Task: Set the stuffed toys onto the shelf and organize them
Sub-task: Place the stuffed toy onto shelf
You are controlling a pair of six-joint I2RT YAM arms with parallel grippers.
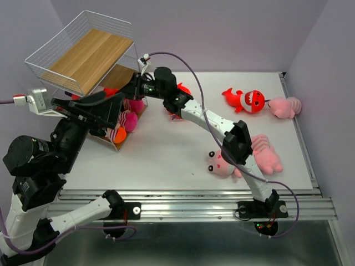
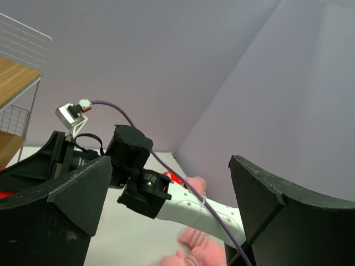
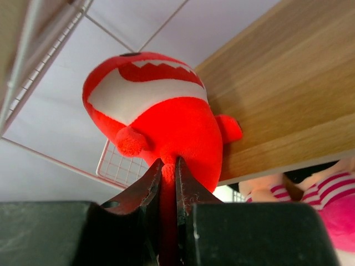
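I will move my right gripper to the left in the top view, farther over the wooden board, and release the fish toy, because the toy only partly overlaps the board.
The shelf is a white wire rack with wooden boards at the far left. My right gripper reaches into its middle tier. In the right wrist view the right gripper is shut on the tail of a red toothy fish toy, held against the wooden board. Pink striped toys lie in the bottom tier. My left gripper hovers in front of the shelf; it is open and empty in the left wrist view. On the table lie a red fish and pink toys.
Another red toy lies behind the right forearm. The right arm stretches diagonally across the table from its base at the near right. The purple walls close the back and right sides. A metal rail runs along the near edge.
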